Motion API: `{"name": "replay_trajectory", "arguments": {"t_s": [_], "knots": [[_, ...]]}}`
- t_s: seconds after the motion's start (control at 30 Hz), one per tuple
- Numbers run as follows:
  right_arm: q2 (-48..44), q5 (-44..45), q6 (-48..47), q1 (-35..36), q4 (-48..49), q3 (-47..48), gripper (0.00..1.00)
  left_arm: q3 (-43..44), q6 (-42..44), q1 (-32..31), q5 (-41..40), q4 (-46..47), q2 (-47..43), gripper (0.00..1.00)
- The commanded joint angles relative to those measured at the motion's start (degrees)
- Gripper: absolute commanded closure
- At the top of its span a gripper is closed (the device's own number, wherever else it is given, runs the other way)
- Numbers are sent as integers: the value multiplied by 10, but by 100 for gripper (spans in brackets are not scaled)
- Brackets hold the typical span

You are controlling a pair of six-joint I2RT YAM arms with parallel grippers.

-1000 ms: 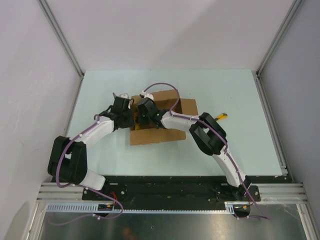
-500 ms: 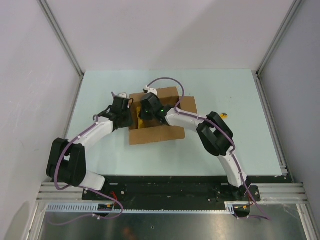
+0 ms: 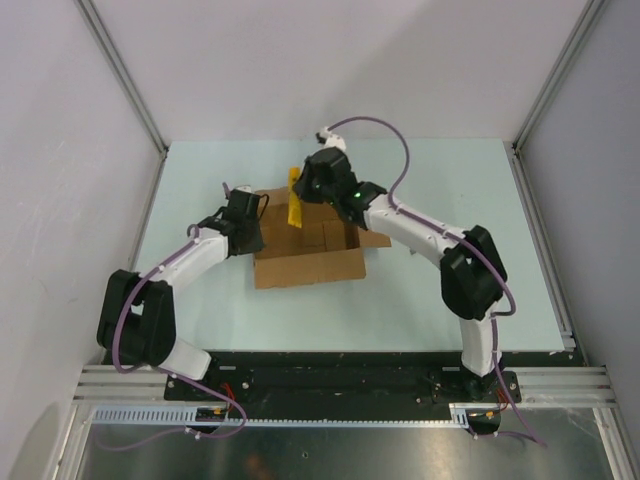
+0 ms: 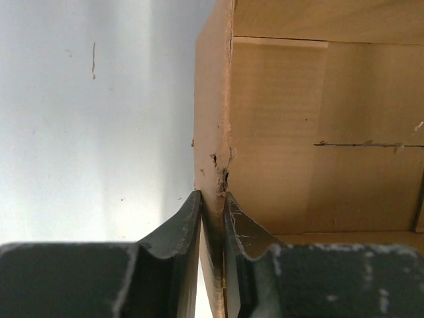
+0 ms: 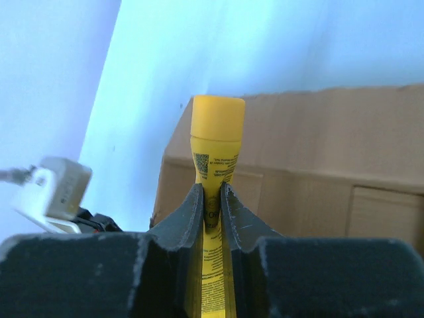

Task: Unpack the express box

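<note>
My right gripper will cross to the clear tabletop past the box, to its right in the top view, then lower the tube and release it.
The express box (image 3: 305, 250) is a brown cardboard carton, open on top, in the middle of the table. My left gripper (image 3: 252, 222) is shut on its left wall; the left wrist view shows the cardboard edge (image 4: 212, 159) pinched between the fingers. My right gripper (image 3: 303, 193) is shut on a yellow tube (image 3: 294, 205) and holds it above the box's far left corner. In the right wrist view the yellow tube (image 5: 216, 139) sticks out past the fingertips, cap first, with the box (image 5: 311, 165) below.
The pale green table (image 3: 200, 300) is framed by metal rails; a rail (image 3: 540, 240) runs along its right side. White walls stand at the left, back and right. The right arm's elbow (image 3: 475, 275) hangs right of the box.
My right gripper has risen out of the box and moved toward the far side, carrying the yellow tube. The right arm has bent more at the elbow. My left gripper stays on the box's left wall.
</note>
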Motion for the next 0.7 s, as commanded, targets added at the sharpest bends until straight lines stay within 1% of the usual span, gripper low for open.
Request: {"name": "replay_trajectory", "arguments": {"t_s": [0.0, 0.1, 0.2, 0.3, 0.37, 0.5, 0.67], "knots": [[-81, 29, -10, -47, 4, 10, 96, 31, -2, 21, -18, -11, 7, 78], [-119, 51, -23, -72, -18, -17, 95, 33, 1, 44, -17, -14, 6, 77], [-151, 76, -35, -112, -60, -47, 95, 36, 11, 66, -17, -19, 2, 75], [-168, 107, -46, -144, -91, -96, 94, 40, 26, 83, -5, -21, -1, 73], [-162, 109, -60, -161, -109, -113, 94, 45, 37, 88, -6, -27, 0, 73], [-112, 104, -78, -171, -151, -107, 93, 47, 30, 107, -3, -41, 6, 73], [-31, 107, -84, -173, -171, -107, 93, 48, 34, 123, -13, -49, 3, 70]]}}
